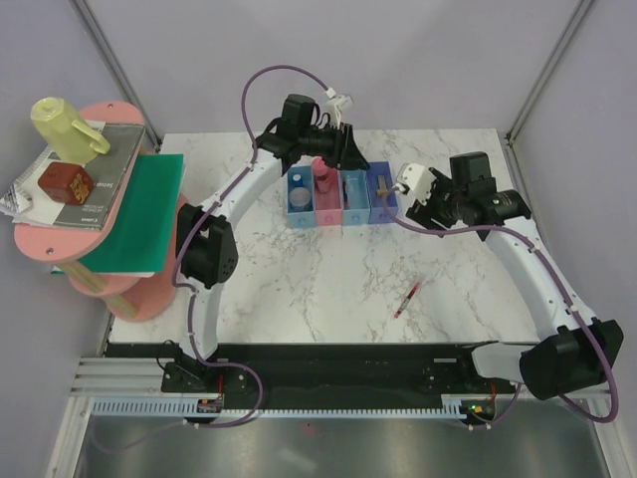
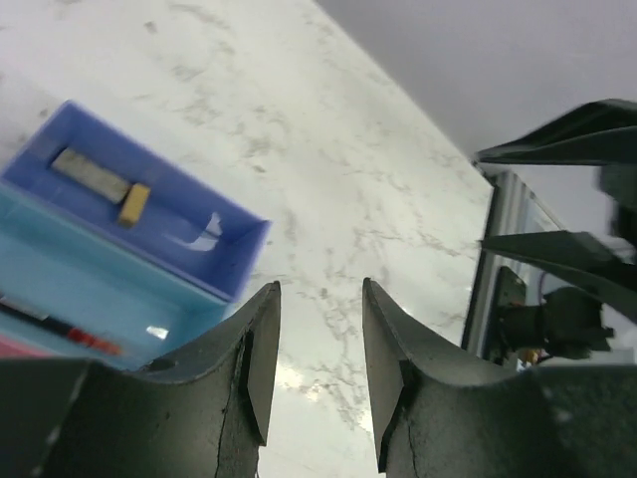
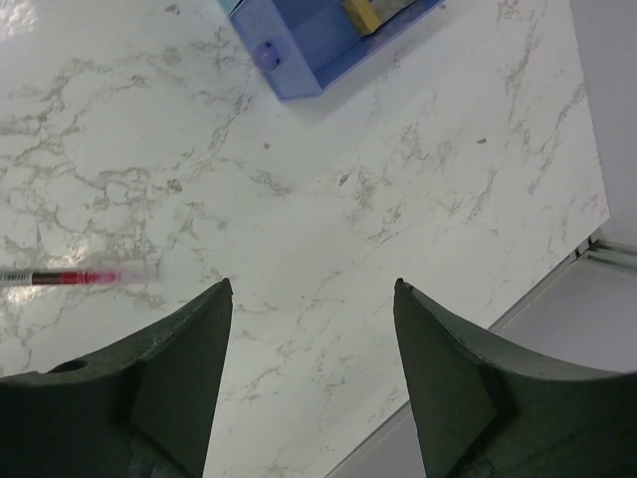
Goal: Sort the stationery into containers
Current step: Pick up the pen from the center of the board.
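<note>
My right gripper moves back and down next, turning, to close near the pen's far end (image 1: 415, 287) (image 3: 82, 278), because the red pen lies loose outside the bins.
The containers (image 1: 340, 196) stand in a joined row at the back of the table. The blue bin holds a round roll (image 1: 298, 195) and the pink bin a pink glue stick (image 1: 322, 179). A red pen (image 2: 62, 333) lies in the light blue bin (image 2: 90, 289). A tan block (image 2: 133, 203) rests in the violet-blue bin (image 2: 214, 261). My left gripper (image 1: 350, 155) (image 2: 320, 291) hovers above the row, open and empty. My right gripper (image 1: 419, 210) (image 3: 314, 287) hangs open just right of the row, holding nothing. Another red pen (image 1: 407, 299) (image 3: 62, 278) lies loose on the table.
A pink two-tier shelf (image 1: 127, 297) at the left carries books, a green sheet (image 1: 139, 214), a red-brown block (image 1: 66, 182) and a yellow-green jug (image 1: 62, 126). The table's right edge (image 3: 557, 269) is close to my right gripper. A metal frame post (image 2: 490, 249) stands beyond the left gripper.
</note>
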